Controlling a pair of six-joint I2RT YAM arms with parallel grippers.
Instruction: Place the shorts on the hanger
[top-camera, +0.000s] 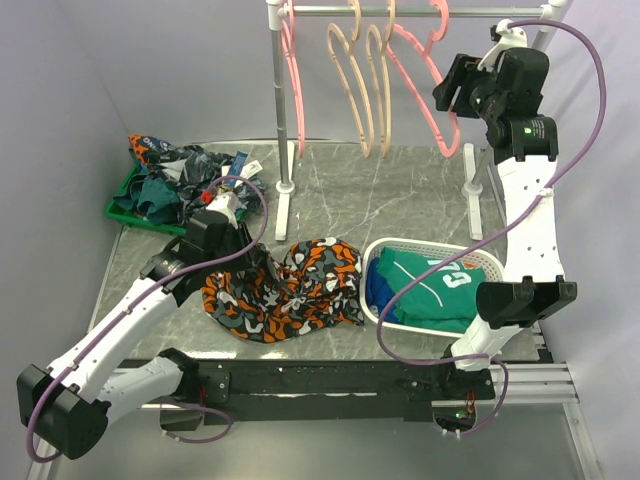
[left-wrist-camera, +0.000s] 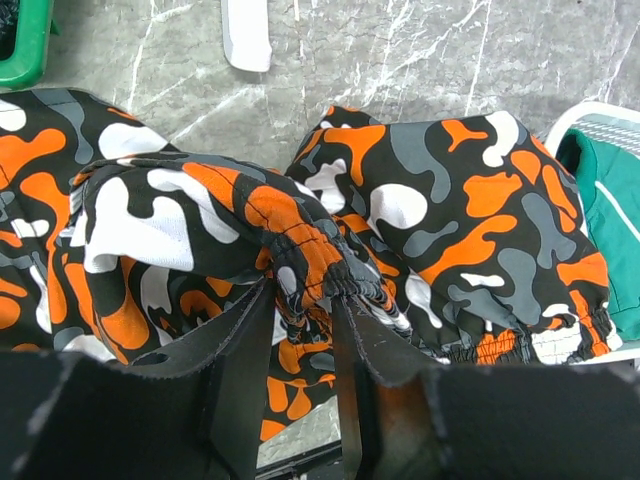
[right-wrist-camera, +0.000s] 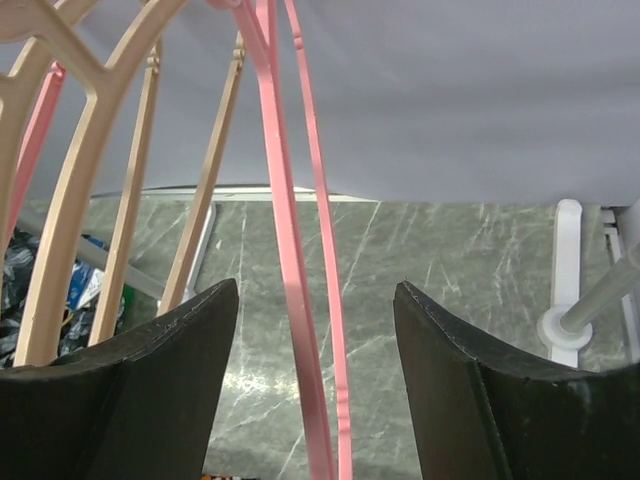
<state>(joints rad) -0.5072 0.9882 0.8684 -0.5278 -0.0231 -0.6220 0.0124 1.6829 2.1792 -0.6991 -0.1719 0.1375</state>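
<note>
The pink hanger's bars run untouched between my gripper's spread fingers, so my right gripper will ease left in the top view and close on them.
The shorts (top-camera: 290, 290), printed in orange, black, grey and white blotches, lie bunched on the table in front of the arms. My left gripper (top-camera: 243, 252) is at their left side, shut on a gathered fold of the elastic waistband (left-wrist-camera: 310, 265). The pink hanger (top-camera: 440, 125) hangs from the rail at the back right. My right gripper (top-camera: 452, 88) is raised beside it and open. In the right wrist view the hanger's two thin bars (right-wrist-camera: 290, 270) run between the spread fingers (right-wrist-camera: 180, 340) without touching them; the right gripper (right-wrist-camera: 315, 295) holds nothing.
A white basket (top-camera: 470, 252) holding a green jersey (top-camera: 435, 285) sits right of the shorts. A green bin (top-camera: 125, 205) of dark clothes stands at the back left. The rail (top-camera: 400, 10) also carries beige hangers (top-camera: 360, 90) and another pink one (top-camera: 292, 70); its feet (top-camera: 285, 215) rest on the table.
</note>
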